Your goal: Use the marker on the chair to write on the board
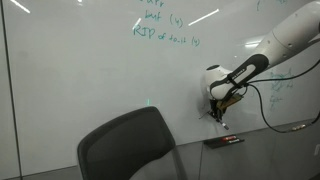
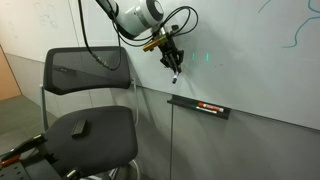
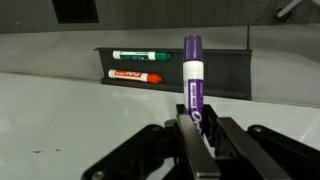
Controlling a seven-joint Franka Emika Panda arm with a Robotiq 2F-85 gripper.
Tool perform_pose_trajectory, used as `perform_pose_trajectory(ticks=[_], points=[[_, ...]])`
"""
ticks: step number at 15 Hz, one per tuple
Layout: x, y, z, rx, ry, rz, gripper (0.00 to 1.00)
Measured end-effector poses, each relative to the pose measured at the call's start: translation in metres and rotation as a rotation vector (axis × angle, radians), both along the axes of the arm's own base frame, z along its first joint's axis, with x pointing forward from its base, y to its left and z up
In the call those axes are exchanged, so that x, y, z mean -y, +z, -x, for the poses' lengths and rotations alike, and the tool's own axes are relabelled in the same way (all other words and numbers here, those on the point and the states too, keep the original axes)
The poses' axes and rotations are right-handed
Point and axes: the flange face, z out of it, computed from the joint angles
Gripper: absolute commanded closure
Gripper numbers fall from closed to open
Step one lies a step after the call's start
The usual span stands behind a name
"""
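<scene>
My gripper will next move away from the board (image 2: 250,60) and down to the chair seat to release the marker, because the seat has free room beside the small dark object.
My gripper (image 3: 197,135) is shut on a purple marker (image 3: 192,80), whose capped end points down. In both exterior views the gripper (image 1: 218,108) (image 2: 172,58) holds the marker (image 2: 176,73) against or very close to the white board (image 1: 90,60) (image 2: 250,60), just above its tray. The dark office chair shows in both exterior views: its rounded backrest (image 1: 130,145) in the foreground, and its seat and mesh back (image 2: 90,135) to the left of the arm. The chair seat carries a small dark object (image 2: 80,126).
A dark pen tray (image 3: 180,70) on the board holds a green marker (image 3: 128,55) and a red marker (image 3: 135,75). It also shows in both exterior views (image 1: 224,140) (image 2: 198,107). Green handwriting (image 1: 160,30) covers the board's upper part. A cable hangs from the arm (image 1: 265,100).
</scene>
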Motion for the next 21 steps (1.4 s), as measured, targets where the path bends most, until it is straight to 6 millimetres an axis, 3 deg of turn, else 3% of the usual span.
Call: perform_pose_trajectory(ticks=[7, 11, 14, 18, 21], points=[[0.023, -0.036, -0.003, -0.014, -0.045, -0.032, 0.92], [0.021, -0.039, -0.003, -0.027, -0.043, -0.005, 0.92], [-0.002, -0.029, 0.007, -0.119, -0.057, 0.073, 0.93], [-0.062, -0.017, 0.038, -0.347, -0.029, 0.079, 0.93], [-0.097, -0.024, 0.065, -0.49, 0.037, 0.018, 0.93]])
